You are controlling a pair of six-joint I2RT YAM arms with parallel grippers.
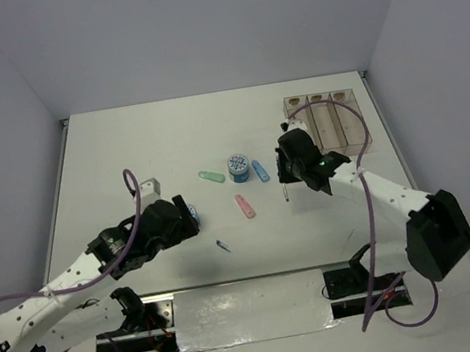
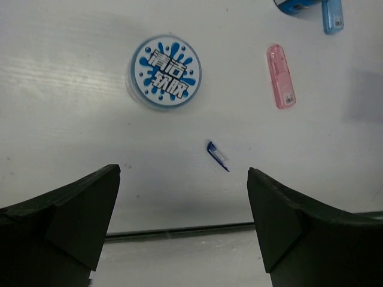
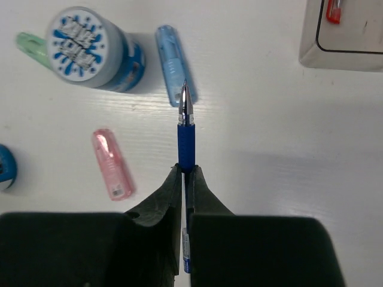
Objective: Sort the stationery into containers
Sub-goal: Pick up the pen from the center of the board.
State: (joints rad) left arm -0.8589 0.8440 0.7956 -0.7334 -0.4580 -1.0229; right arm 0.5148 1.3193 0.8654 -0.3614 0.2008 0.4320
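My left gripper is higher than the clear end of the blue pen cap, which lies slanted below. It should turn next and go down onto that end, to the right in the top view.
My right gripper is shut on a dark blue pen, held above the table with its tip over a blue highlighter. A blue-white tub of cleaning gel stands between the blue highlighter and a green highlighter. A pink highlighter lies nearer. My left gripper is open and empty, with a second tub of cleaning gel and a small blue pen cap ahead of it. The clear three-compartment tray stands at the far right.
The tray's corner shows in the right wrist view with a red item inside. A shiny metal strip runs along the near table edge between the arm bases. Grey walls enclose the table on three sides.
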